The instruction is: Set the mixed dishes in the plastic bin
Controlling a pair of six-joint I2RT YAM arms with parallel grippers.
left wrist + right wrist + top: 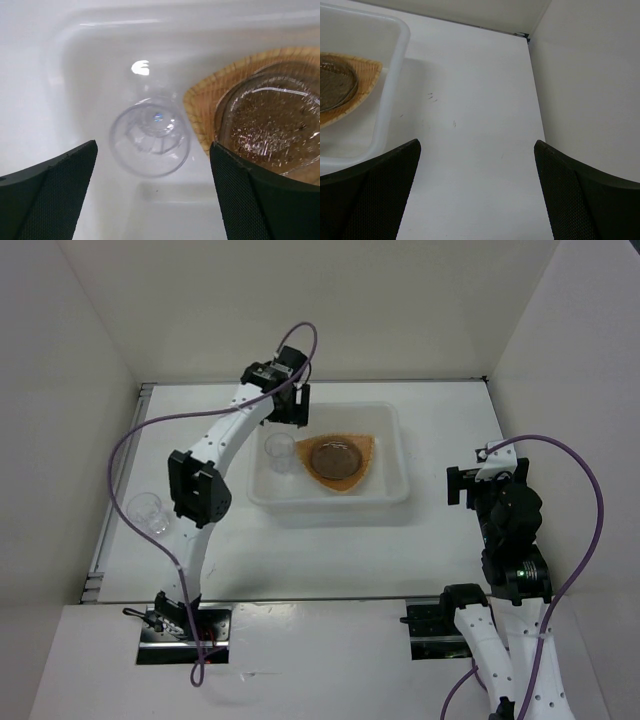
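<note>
My left gripper is going to swing back toward the metal bar next, turning and lowering onto the second clear cup's bin-side rim, because the second clear cup is still standing outside the bin.
The white plastic bin sits mid-table. Inside it lies the tan woven plate with a brown saucer on it, and a clear cup stands at the bin's left end. My left gripper hangs over the bin's far left corner, open and empty; its wrist view shows the cup below between the pads, the plate and saucer to the right. A second clear cup stands on the table at the left. My right gripper is open and empty, right of the bin.
White walls enclose the table on the left, back and right. A metal rail runs along the left edge beside the loose cup. The plate's corner shows in the right wrist view.
</note>
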